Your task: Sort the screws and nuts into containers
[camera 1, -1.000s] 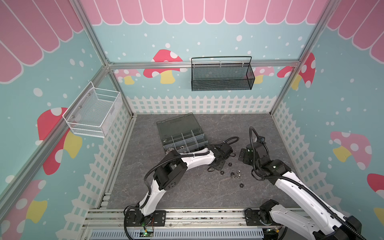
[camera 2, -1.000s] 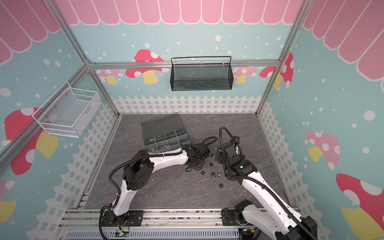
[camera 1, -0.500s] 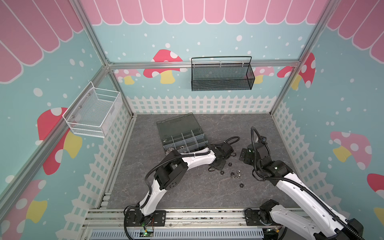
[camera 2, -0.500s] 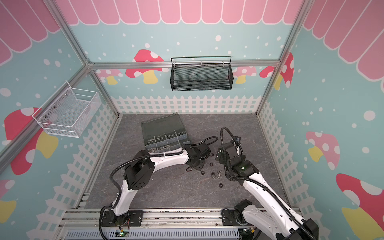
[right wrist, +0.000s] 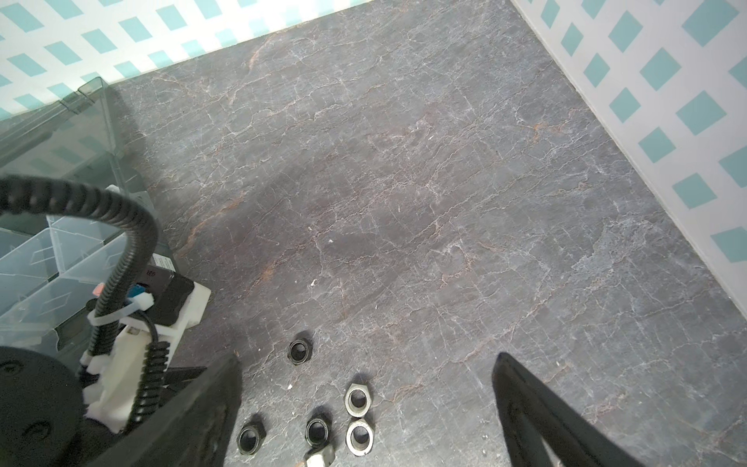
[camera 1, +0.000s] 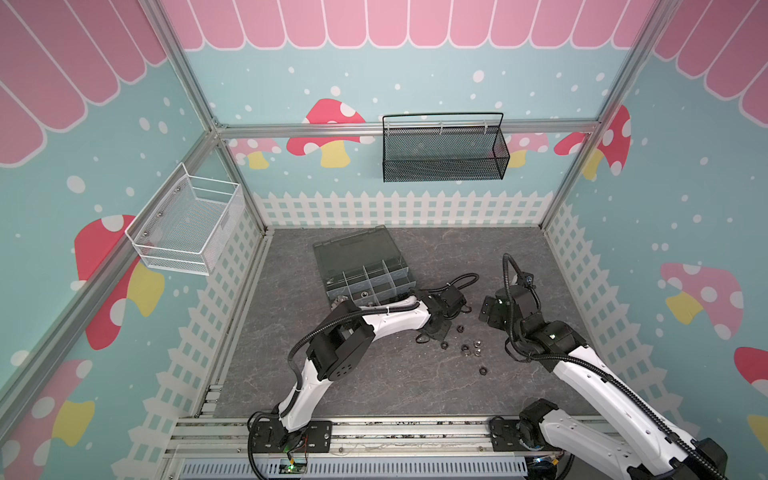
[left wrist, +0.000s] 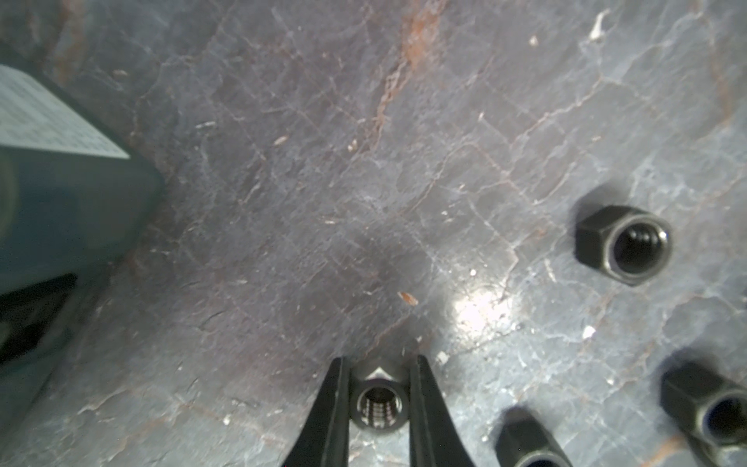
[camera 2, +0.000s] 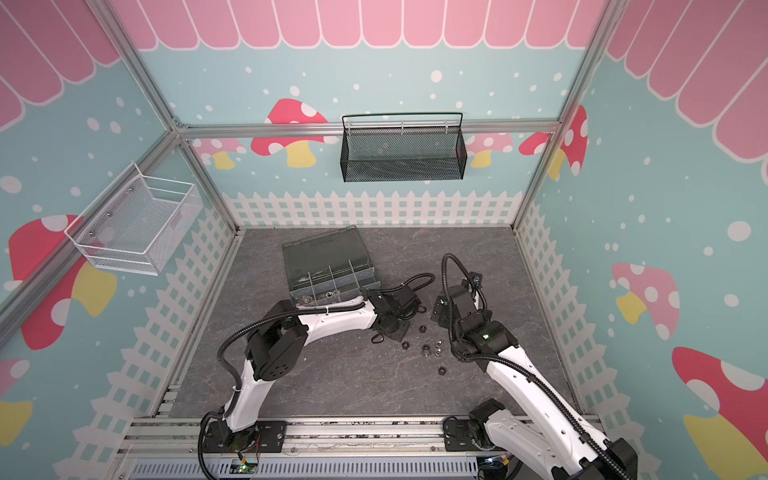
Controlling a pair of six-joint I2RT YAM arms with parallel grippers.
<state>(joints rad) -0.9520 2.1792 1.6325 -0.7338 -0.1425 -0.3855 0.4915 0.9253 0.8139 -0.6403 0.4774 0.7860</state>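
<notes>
My left gripper rises next to clear the box's sides, crosses past the box corner beside the gripper to the box's section with the silvery piece point(camera 1: 365, 294), and releases the silvery nut.
Several small hex nuts, black point(camera 1: 444, 345) and silver point(camera 1: 477, 344), lie scattered on the floor right of the middle in both top views. My left gripper point(left wrist: 378, 366) is low over the floor, its two black fingers pressed against the sides of one silvery nut point(left wrist: 378, 406); in a top view the left gripper point(camera 2: 390, 328) is at the cluster's left edge. My right gripper point(right wrist: 364, 362) hangs open above the nuts point(right wrist: 357, 399), holding nothing. The containers are compartments of the smoky organizer box point(camera 1: 365, 274), lid open. No screws show on the floor.
A silvery piece point(camera 1: 341, 299) lies in a front compartment, too small to name. The box corner point(left wrist: 60, 202) is close to the left gripper. A white wire basket point(camera 1: 187, 228) hangs on the left wall and a black mesh basket point(camera 1: 444, 149) on the back wall.
My left gripper's jaws have closed in on the nut at the cluster's left edge. The right arm has barely shifted and stays open.
</notes>
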